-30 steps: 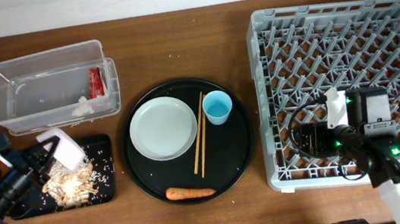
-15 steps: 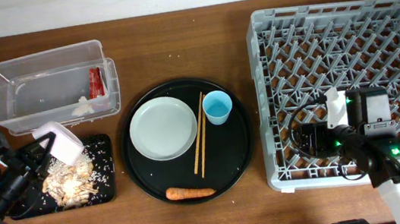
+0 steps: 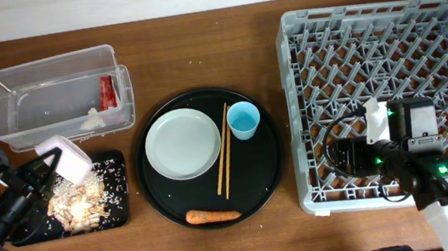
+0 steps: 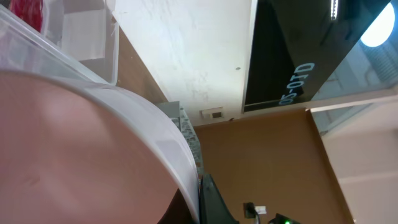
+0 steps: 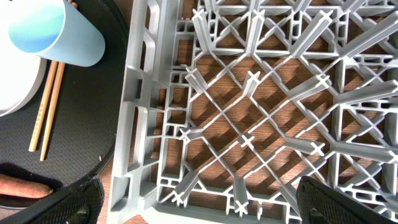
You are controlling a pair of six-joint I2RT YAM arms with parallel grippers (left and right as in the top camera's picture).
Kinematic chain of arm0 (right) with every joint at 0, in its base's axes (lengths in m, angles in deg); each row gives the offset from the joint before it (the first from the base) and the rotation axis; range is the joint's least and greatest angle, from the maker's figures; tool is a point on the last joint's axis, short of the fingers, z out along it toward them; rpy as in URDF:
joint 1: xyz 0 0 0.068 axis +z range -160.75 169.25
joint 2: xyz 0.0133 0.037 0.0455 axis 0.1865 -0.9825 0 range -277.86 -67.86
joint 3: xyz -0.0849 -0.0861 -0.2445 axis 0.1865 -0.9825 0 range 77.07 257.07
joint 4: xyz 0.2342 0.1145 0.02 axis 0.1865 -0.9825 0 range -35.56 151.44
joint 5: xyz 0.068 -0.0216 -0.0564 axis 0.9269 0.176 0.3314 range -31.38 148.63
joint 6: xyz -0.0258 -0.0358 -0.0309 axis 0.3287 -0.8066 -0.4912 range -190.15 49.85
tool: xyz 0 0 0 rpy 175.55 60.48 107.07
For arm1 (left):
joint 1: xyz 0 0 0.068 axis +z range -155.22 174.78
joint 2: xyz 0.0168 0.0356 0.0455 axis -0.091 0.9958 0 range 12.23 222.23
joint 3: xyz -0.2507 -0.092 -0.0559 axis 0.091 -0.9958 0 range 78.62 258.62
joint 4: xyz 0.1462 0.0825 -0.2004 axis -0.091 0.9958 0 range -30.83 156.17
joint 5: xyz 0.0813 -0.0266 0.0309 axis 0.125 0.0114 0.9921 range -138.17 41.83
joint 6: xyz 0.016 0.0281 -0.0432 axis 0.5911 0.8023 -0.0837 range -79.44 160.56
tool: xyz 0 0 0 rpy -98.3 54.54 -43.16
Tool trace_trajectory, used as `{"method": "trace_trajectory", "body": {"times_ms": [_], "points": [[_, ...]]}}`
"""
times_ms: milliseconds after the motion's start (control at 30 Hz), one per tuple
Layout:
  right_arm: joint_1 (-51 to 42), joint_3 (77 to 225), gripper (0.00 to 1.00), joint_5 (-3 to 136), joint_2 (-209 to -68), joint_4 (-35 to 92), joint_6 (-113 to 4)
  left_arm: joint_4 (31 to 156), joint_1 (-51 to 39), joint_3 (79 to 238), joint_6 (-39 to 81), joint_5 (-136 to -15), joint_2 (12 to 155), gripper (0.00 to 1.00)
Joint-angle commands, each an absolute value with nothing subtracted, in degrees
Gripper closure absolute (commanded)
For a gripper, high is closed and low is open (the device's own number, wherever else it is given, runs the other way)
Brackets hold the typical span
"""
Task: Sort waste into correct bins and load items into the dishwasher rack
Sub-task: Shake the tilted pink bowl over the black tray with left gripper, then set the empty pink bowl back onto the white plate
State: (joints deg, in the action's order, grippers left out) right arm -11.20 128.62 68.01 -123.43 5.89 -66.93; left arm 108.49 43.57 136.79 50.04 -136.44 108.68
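Observation:
My left gripper swings over, levels the bowl (image 3: 66,158) and lowers it to release on the right next. The plate (image 3: 182,143) lies empty there in the overhead view.
My left gripper (image 3: 39,171) is shut on the rim of the white bowl (image 3: 66,158) and holds it tilted over the shallow black tray (image 3: 121,211), where beige food scraps (image 3: 78,203) lie. In the left wrist view the bowl's pinkish inside (image 4: 74,155) fills the left, with the gripper (image 4: 198,200) clamping its rim. My right gripper (image 3: 343,155) is open and empty above the rack's (image 3: 387,54) front left part; it also shows in the right wrist view (image 5: 202,202). The clear tub (image 3: 47,79) holds the red wrapper (image 3: 107,91) and tissue (image 3: 93,118).
The round black tray (image 3: 268,171) carries the plate (image 3: 182,143), two chopsticks (image 3: 223,149), the blue cup (image 3: 243,120) and the carrot (image 3: 213,216). The right wrist view shows the cup (image 5: 56,34), chopsticks (image 5: 46,106), carrot (image 5: 22,185) and rack lattice (image 5: 249,112).
The left gripper has drawn the tilted bowl a little up and to the left over the black tray. The right arm has not moved.

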Motion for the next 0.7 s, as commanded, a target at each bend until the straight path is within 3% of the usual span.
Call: {"method": "trace_trajectory", "body": {"times_ms": [0,67,133,200,300,333,433,667], "points": [[-11.5,129.4,0.02,68.5,-123.3,5.8,-66.7,107.6,43.9,136.9,51.4,-138.4,108.0,1.00],[-11.5,129.4,0.02,68.5,-123.3,5.9,-66.7,104.4,43.9,136.9,51.0,-135.2,108.1,1.00],[-11.5,129.4,0.02,68.5,-123.3,5.9,-66.7,103.3,43.9,136.9,42.8,-129.2,108.1,1.00],[-11.5,129.4,0.02,68.5,-123.3,5.9,-66.7,103.3,43.8,136.9,47.7,-136.2,108.1,1.00],[-11.5,129.4,0.02,68.5,-123.3,5.9,-66.7,104.5,43.9,136.9,45.9,-133.7,108.1,1.00],[-11.5,129.4,0.02,68.5,-123.3,5.9,-66.7,105.9,43.7,136.9,50.5,-138.4,108.1,1.00],[-11.5,129.4,0.02,68.5,-123.3,5.9,-66.7,104.4,43.8,136.9,48.7,-133.4,108.2,1.00],[-11.5,129.4,0.02,68.5,-123.3,5.9,-66.7,105.7,37.7,136.9,51.2,-136.9,108.1,1.00]]}}
